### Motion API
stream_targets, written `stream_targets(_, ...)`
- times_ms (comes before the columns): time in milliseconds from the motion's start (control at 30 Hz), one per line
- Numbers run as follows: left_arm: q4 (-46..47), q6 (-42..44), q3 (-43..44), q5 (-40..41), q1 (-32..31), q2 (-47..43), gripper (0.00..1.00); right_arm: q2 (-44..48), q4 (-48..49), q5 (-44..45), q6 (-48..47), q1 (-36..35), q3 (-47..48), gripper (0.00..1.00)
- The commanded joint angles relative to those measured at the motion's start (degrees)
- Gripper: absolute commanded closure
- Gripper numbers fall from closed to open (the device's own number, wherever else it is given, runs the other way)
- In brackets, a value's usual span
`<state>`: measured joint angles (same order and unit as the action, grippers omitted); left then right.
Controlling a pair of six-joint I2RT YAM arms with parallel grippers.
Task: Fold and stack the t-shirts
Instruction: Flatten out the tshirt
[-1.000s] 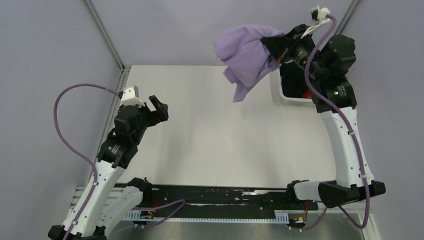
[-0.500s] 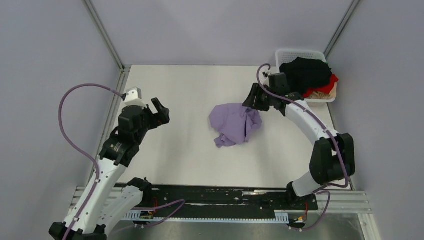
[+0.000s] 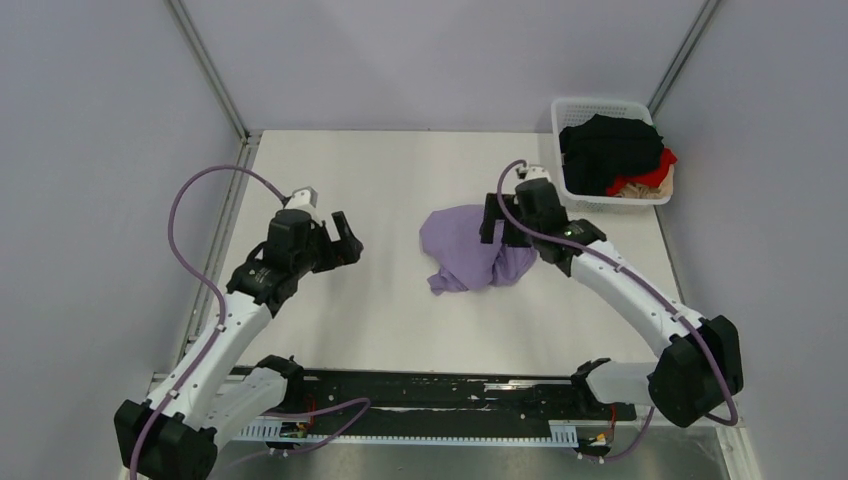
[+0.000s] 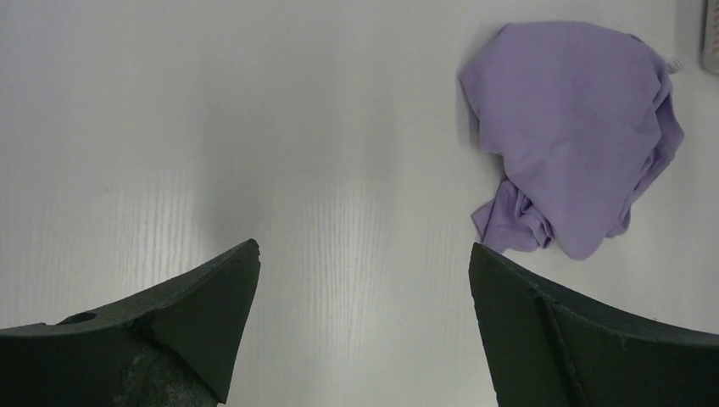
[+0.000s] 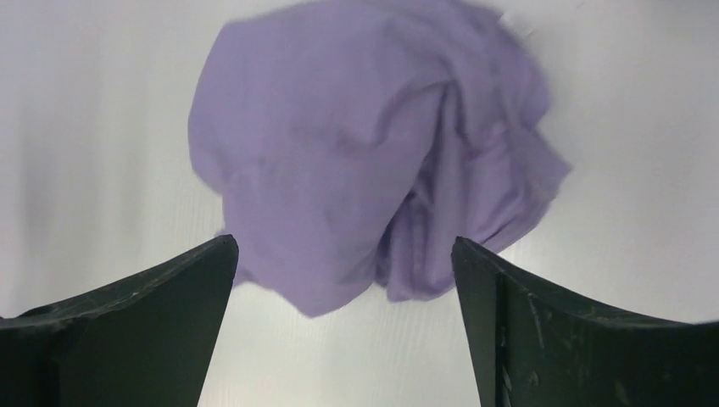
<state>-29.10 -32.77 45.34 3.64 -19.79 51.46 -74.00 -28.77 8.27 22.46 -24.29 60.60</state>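
Note:
My left gripper should next move across and down onto the t-shirt's small near flap, because the flap is below my left gripper and to its right in the top view.
A light purple t-shirt (image 3: 462, 250) lies crumpled in a heap on the white table, a little right of centre. My right gripper (image 3: 493, 222) hangs open just above the heap's right edge; in the right wrist view the t-shirt (image 5: 373, 161) shows between and beyond the spread fingers of this gripper (image 5: 343, 243), which hold nothing. My left gripper (image 3: 342, 240) is open and empty over bare table, left of the heap; the left wrist view of this gripper (image 4: 365, 248) has the purple t-shirt (image 4: 576, 127) ahead to the right. Black (image 3: 610, 148), red (image 3: 662, 162) and beige (image 3: 640, 187) t-shirts are piled in the basket.
A white lattice basket (image 3: 596, 102) stands at the table's back right corner; a corner of this basket (image 4: 710, 34) shows in the left wrist view. Grey walls and metal posts enclose the table. Bare tabletop (image 3: 380, 330) lies in front of the heap.
The right arm brought the purple t-shirt down from the air near the basket to the table and opened its jaws, letting go. The left arm moved right, toward the heap.

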Motion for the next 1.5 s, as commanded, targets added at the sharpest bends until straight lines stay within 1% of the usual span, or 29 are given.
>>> stream_targets(0, 2.8, -1.1, -1.9, -8.0, 0.1, 0.7, 0.0, -0.2, 0.0, -0.3, 5.0, -6.4, -7.0, 0.01)
stream_targets(67, 5.2, -1.2, -3.3, -12.2, -0.4, 1.7, 0.0, 0.7, 0.0, 1.9, 9.0, -6.2, -9.4, 0.02)
stream_targets(100, 6.0, -1.5, -4.2, -13.0, -0.9, 2.2, 0.0, 1.2, -0.1, 3.2, 10.8, -5.9, -10.3, 0.02)
stream_targets(233, 8.9, -1.0, -4.8, -13.8, -6.2, 7.3, 0.0, 3.8, 0.0, 2.4, 15.3, -1.2, -12.8, 0.01)
stream_targets(267, 9.9, -0.5, -4.7, -13.8, -8.2, 10.6, 0.0, 4.2, 0.1, 1.6, 15.2, 0.6, -13.2, 0.0)
stream_targets(367, 12.1, 0.3, -3.7, -13.8, -11.9, 15.7, 0.0, 3.9, 1.2, -1.1, 15.4, 6.0, -14.2, 0.0)
stream_targets(400, 13.4, 0.8, -3.3, -14.2, -13.6, 19.0, 0.0, 3.4, 1.6, -2.4, 15.6, 8.1, -14.3, 0.0)
stream_targets(433, 13.9, 1.1, -2.3, -14.5, -14.3, 22.4, 0.0, 2.8, 2.4, -4.8, 15.8, 10.9, -14.5, 0.0)
stream_targets(467, 14.5, 1.9, -0.8, -14.6, -15.9, 23.9, 0.0, 2.1, 3.1, -6.6, 15.8, 12.6, -14.5, 0.01)
stream_targets(533, 15.1, 3.3, 1.6, -14.3, -18.2, 28.4, 0.0, 0.4, 4.6, -9.4, 15.8, 15.0, -14.3, 0.01)
stream_targets(667, 15.5, 5.4, 7.0, -13.6, -21.9, 36.5, 0.01, -3.1, 6.8, -10.8, 14.3, 16.7, -13.0, 0.02)
stream_targets(733, 15.5, 6.2, 9.0, -14.2, -23.2, 40.1, 0.03, -5.0, 7.1, -11.3, 13.5, 17.4, -12.1, 0.03)
stream_targets(767, 15.5, 6.8, 9.5, -14.2, -23.9, 42.2, 0.07, -5.9, 7.3, -11.5, 13.2, 17.7, -11.7, 0.04)
stream_targets(867, 16.0, 7.5, 10.6, -12.7, -25.1, 45.4, 0.11, -7.6, 7.9, -12.7, 12.8, 19.1, -11.4, 0.06)
stream_targets(900, 16.3, 7.4, 10.7, -12.1, -25.4, 46.5, 0.14, -7.9, 8.4, -13.3, 12.6, 19.4, -11.6, 0.07)
stream_targets(1067, 18.6, 6.9, 10.8, -10.2, -26.8, 49.0, 0.19, -8.3, 10.0, -14.7, 11.5, 20.3, -12.9, 0.09)
stream_targets(1167, 18.1, 6.2, 12.4, -8.6, -28.4, 50.8, 0.28, -8.4, 10.3, -14.9, 11.0, 20.7, -13.3, 0.09)
stream_targets(1200, 17.5, 6.2, 12.9, -7.2, -29.1, 51.7, 0.29, -8.3, 10.4, -15.0, 10.9, 20.8, -13.4, 0.09)
stream_targets(1267, 16.1, 5.9, 14.0, -4.7, -30.3, 53.0, 0.36, -8.1, 10.6, -15.0, 10.5, 20.9, -13.6, 0.09)
stream_targets(1300, 15.6, 5.9, 14.7, -4.3, -30.7, 53.3, 0.42, -8.0, 10.6, -15.0, 10.1, 21.0, -13.6, 0.09)
stream_targets(1333, 14.7, 5.8, 15.1, -2.4, -31.3, 54.0, 0.51, -7.9, 10.8, -15.0, 10.0, 21.1, -13.7, 0.09)
stream_targets(1367, 14.3, 5.6, 15.7, -1.7, -31.6, 54.4, 0.56, -7.8, 10.9, -14.9, 9.9, 21.2, -13.7, 0.09)
stream_targets(1400, 13.7, 5.1, 15.9, -0.4, -31.9, 54.8, 0.68, -7.8, 11.1, -15.0, 9.8, 21.2, -13.7, 0.1)
stream_targets(1433, 13.6, 4.8, 16.2, 0.2, -32.1, 54.9, 0.74, -7.9, 11.3, -15.2, 9.7, 21.2, -13.9, 0.1)
stream_targets(1467, 13.2, 4.0, 16.2, 1.5, -32.2, 54.9, 0.86, -8.0, 11.7, -15.4, 9.6, 21.2, -14.0, 0.11)
